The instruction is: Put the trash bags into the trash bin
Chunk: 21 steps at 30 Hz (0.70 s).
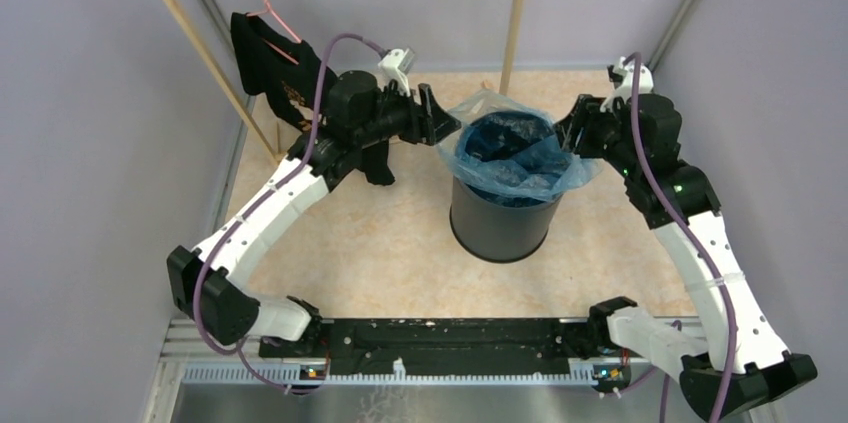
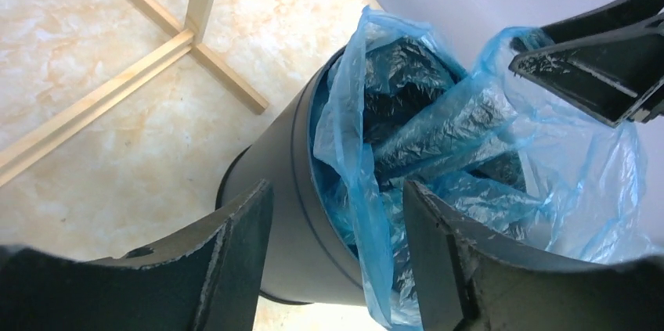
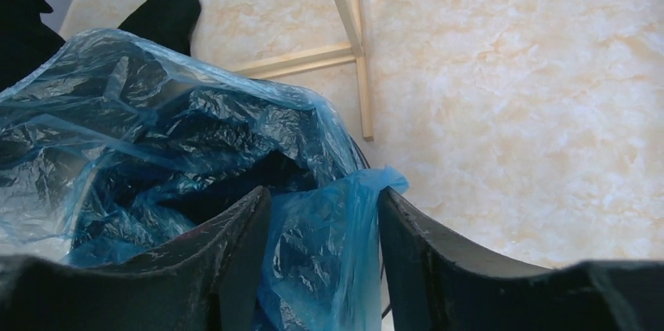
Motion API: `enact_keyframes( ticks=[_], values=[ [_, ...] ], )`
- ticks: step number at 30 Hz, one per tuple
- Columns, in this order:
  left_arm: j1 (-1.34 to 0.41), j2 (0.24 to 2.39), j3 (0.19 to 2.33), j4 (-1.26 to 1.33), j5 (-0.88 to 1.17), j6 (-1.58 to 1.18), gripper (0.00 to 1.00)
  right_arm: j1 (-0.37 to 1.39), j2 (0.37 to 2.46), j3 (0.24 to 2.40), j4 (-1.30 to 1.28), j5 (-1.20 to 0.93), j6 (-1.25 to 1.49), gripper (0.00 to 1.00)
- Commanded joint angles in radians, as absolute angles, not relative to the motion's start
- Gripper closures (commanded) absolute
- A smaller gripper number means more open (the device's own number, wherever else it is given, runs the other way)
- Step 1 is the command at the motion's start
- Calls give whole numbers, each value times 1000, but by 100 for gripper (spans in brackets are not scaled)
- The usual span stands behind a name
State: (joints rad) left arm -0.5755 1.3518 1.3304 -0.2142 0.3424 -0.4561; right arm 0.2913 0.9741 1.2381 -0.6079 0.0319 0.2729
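My left gripper shifts slightly away from my base along the bag's near-hand edge (image 1: 448,145) (image 2: 365,217) next, then closes there.
The black trash bin (image 1: 500,228) stands in the middle of the floor. The light-blue trash bag (image 1: 515,148) sits inside it, with its crinkled edges sticking up above the rim. My left gripper (image 1: 445,123) is at the bin's left rim, open. In the left wrist view its jaws (image 2: 337,229) straddle the bin wall (image 2: 282,214) and a hanging fold of the bag (image 2: 438,135). My right gripper (image 1: 572,133) is at the right rim, also open. In the right wrist view a loose flap of the bag (image 3: 156,135) hangs between its fingers (image 3: 325,229), brushing one.
A wooden rack (image 1: 195,38) stands behind the bin, with a black shirt (image 1: 265,58) on a pink hanger at its left. The rack's foot bars (image 3: 356,49) lie on the floor close to the bin. Grey walls close in on both sides.
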Motion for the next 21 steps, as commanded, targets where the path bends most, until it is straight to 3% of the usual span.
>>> enact_keyframes(
  ticks=[1,6,9,11,15,21],
  values=[
    [-568,1420,1443,-273,327,-383,28,290,994,1256,-570,27,251,50],
    [-566,1504,1558,-353,266,-333,16,290,983,1220,-554,47,222,71],
    [-562,1549,1624,-395,230,-310,19,290,969,1214,-565,70,199,83],
    [-560,1577,1653,-412,209,-300,25,290,954,1195,-549,102,200,98],
    [-555,1612,1702,-431,195,-300,39,290,938,1169,-506,93,203,100],
    [-555,1630,1754,-464,160,-272,44,290,897,1151,-452,136,214,100]
  ],
)
